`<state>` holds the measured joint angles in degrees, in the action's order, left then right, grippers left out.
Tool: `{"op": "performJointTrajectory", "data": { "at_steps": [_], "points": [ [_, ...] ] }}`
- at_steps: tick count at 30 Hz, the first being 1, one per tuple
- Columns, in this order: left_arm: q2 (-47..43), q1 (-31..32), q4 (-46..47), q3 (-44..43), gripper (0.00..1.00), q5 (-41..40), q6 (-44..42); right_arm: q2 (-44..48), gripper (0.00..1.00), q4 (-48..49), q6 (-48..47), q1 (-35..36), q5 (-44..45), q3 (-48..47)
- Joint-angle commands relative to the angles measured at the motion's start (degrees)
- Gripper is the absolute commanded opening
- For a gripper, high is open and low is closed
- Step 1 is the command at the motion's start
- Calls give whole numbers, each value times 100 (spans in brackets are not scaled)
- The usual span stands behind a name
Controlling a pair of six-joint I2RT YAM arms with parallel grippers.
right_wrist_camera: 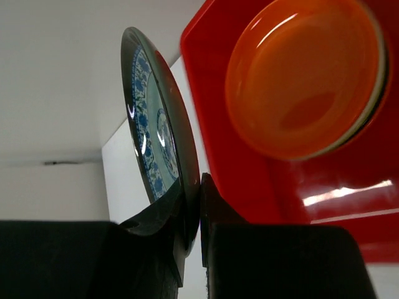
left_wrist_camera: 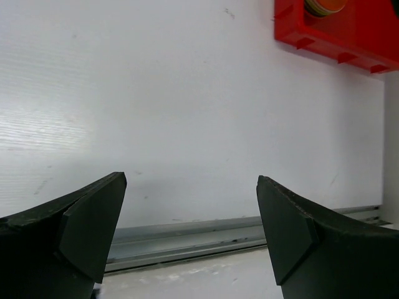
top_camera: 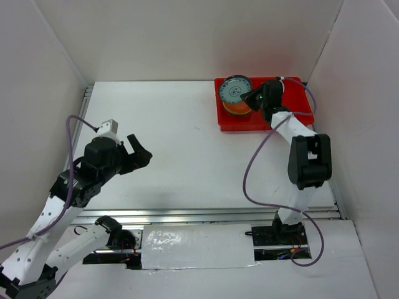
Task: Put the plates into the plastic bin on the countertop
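The right gripper moves down toward the orange plate atop the stack [top_camera: 238,108] [right_wrist_camera: 304,78] next and releases the patterned plate's rim, because that plate still hangs above the stack.
The red plastic bin [top_camera: 293,118] sits at the back right of the white countertop [top_camera: 187,143]. A stack of plates topped by an orange plate [right_wrist_camera: 305,75] lies in its left part; the stack's orange edge shows in the top view [top_camera: 235,110]. My right gripper [top_camera: 254,98] is shut on the rim of a grey-blue patterned plate [top_camera: 235,90], holding it above the stack; the right wrist view shows that plate [right_wrist_camera: 156,131] edge-on between the fingers. My left gripper [top_camera: 138,151] is open and empty over the left of the countertop, far from the bin [left_wrist_camera: 336,28].
White walls enclose the countertop on three sides. A metal rail [top_camera: 206,215] runs along the near edge and also shows in the left wrist view [left_wrist_camera: 237,233]. A purple cable [top_camera: 252,168] hangs from the right arm.
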<state>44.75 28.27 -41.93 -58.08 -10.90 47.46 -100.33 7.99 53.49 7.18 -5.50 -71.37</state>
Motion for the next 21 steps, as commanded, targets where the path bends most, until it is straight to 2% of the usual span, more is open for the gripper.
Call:
{"op": "performJointTrajectory", "data": {
  "at_steps": [1,3,6,10,12,14,15,16,17,21],
  "points": [
    [-378,-32,-982,-300,99,-492,-922,-843,0,-612,-120,-409,-504,-1165],
    [-554,-59,-1089,-274,99,-597,-1204,-1320,0,-903,-207,-550,-767,-2015],
    [-783,-102,-958,-186,99,-538,-1257,-2041,2,-1326,-199,-674,-1198,-2756],
    [-1214,-594,-667,25,99,-203,-1379,-2201,7,-993,-15,-894,-1437,-2593],
    [-1354,-726,-623,69,99,-36,-1441,-2131,13,-879,-49,-894,-1419,-2426],
    [-1381,-779,-571,78,99,61,-1503,-2061,48,-930,-111,-911,-1419,-2434],
    [-1321,-779,-562,78,99,87,-1520,-2043,59,-974,-137,-920,-1393,-2408],
    [-1276,-779,-588,69,99,131,-1521,-1921,86,-1018,-155,-911,-1375,-2373],
    [-1180,-779,-614,52,99,149,-1538,-1824,100,-1010,-190,-920,-1288,-2233],
    [-1074,-814,-614,52,99,219,-1573,-930,100,-974,-269,-929,-919,-1723]
  ]
}}
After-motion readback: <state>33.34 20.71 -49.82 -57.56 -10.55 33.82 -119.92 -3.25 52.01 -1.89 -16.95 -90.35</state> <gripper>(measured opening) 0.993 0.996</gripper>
